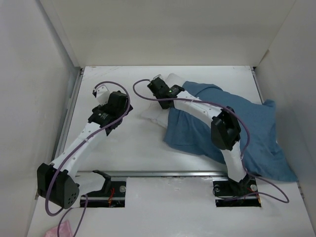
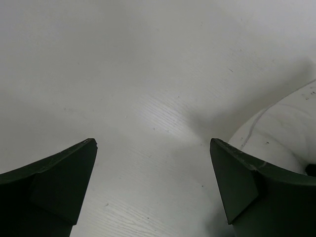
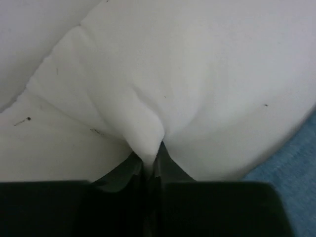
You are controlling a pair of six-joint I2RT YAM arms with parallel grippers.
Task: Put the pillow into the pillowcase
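Note:
My left gripper moves to the right in the top view onto the pillowcase's near-pillow edge (image 1: 169, 122) next, because the pillow's end still sticks out past it.
The blue pillowcase (image 1: 204, 146) lies wrinkled over the right half of the table and covers most of the white pillow (image 1: 156, 113); only the pillow's left end sticks out. My right gripper (image 1: 159, 85) reaches over that end and is shut on a pinched fold of the pillow (image 3: 148, 133); a strip of the pillowcase (image 3: 291, 177) shows at the lower right of the right wrist view. My left gripper (image 1: 100, 92) hovers open and empty over bare table at the far left, its fingertips (image 2: 84, 153) wide apart, clear of the pillow.
White enclosure walls (image 1: 29, 74) close in the table on the left, back and right. A metal rail (image 1: 163, 174) runs along the table's near edge by the arm bases. Purple cables loop along both arms.

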